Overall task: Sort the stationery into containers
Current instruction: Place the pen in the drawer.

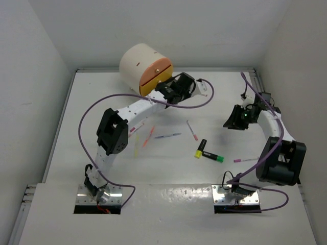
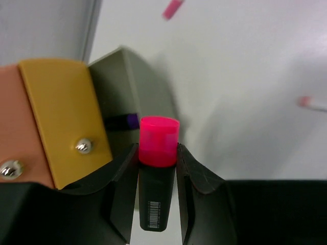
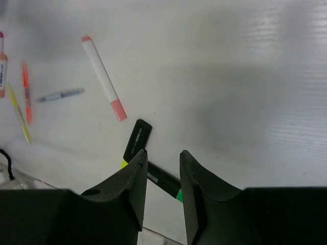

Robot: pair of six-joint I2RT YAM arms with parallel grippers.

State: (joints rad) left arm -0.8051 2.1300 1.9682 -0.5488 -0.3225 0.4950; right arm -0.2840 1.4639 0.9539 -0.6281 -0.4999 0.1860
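Observation:
Next, my left gripper moves away from my base toward the cabinet, over the open drawer below the yellow-orange front.
My left gripper is shut on a black highlighter with a pink cap, cap pointing away from the wrist. It hangs right beside the yellow-orange drawer front of the round cream cabinet; the pink-peach drawer is next to it. Something black and purple shows behind the yellow front. My right gripper stands open above the table with nothing between its fingers. Below it lie a yellow-capped highlighter and a green-capped one.
Loose on the table are a white pen with pink ends, a blue pen, an orange pen, a yellow pen and a pink pen. Purple cables loop over both arms. Walls close in three sides.

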